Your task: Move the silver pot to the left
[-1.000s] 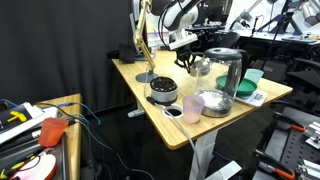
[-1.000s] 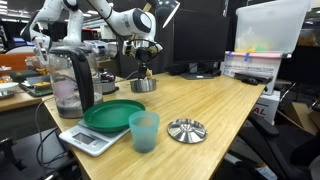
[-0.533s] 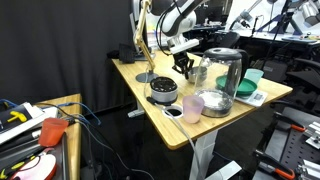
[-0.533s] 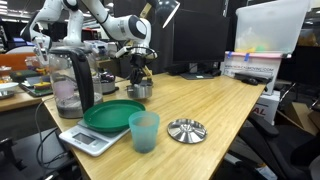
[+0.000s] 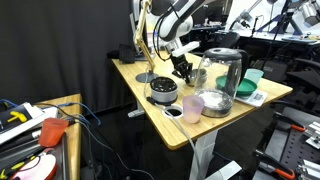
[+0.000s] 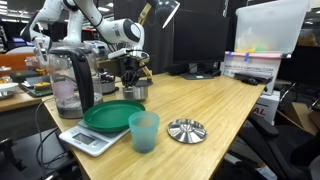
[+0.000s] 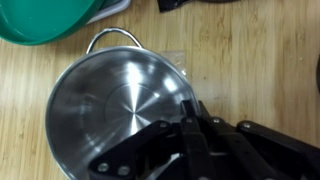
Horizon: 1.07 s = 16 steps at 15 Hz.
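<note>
The silver pot (image 6: 137,92) needs to go sideways with my gripper toward the glass jug next, and my gripper should then release the pot's rim, because the bare tabletop toward the jug is beside my gripper.
The silver pot (image 7: 110,105) is a small shiny metal cylinder with a wire loop handle, seen from above in the wrist view. My gripper (image 7: 190,125) is shut on its rim, one finger inside the pot and one outside. In both exterior views the gripper (image 6: 131,76) (image 5: 181,66) comes down from above onto the pot (image 6: 137,92) (image 5: 184,73), which is at the wooden table's surface beside the glass jug (image 6: 70,80). I cannot tell whether the pot touches the table.
A green plate (image 6: 112,115), a teal cup (image 6: 144,131), a white scale (image 6: 85,141) and a silver lid (image 6: 186,130) lie near the pot. A squat silver container with a black top (image 5: 163,91) and a pink cup (image 5: 193,107) stand near the table's edge.
The gripper has lowered the pot toward the table, slightly leftward in the second exterior view. Its grip on the rim has stayed shut.
</note>
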Tool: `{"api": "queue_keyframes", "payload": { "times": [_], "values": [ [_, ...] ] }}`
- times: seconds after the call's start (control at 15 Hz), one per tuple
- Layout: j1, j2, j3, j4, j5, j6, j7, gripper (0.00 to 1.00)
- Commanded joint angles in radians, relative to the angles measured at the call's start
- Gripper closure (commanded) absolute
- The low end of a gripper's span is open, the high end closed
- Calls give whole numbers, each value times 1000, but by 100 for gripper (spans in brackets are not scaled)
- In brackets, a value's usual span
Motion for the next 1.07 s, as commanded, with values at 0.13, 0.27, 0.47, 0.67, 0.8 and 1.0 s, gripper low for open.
{"api": "queue_keyframes", "payload": {
  "times": [0.13, 0.27, 0.47, 0.67, 0.8, 1.0],
  "values": [
    [9, -43, 33, -93, -28, 47, -87, 98],
    [16, -57, 33, -112, -40, 71, -92, 98],
    [16, -80, 36, -144, -45, 106, -99, 98],
    [14, -103, 42, -177, -45, 132, -125, 98],
    [11, -117, 45, -196, -40, 147, -138, 90],
    [7, -128, 49, -221, -29, 170, -145, 62]
  ]
}}
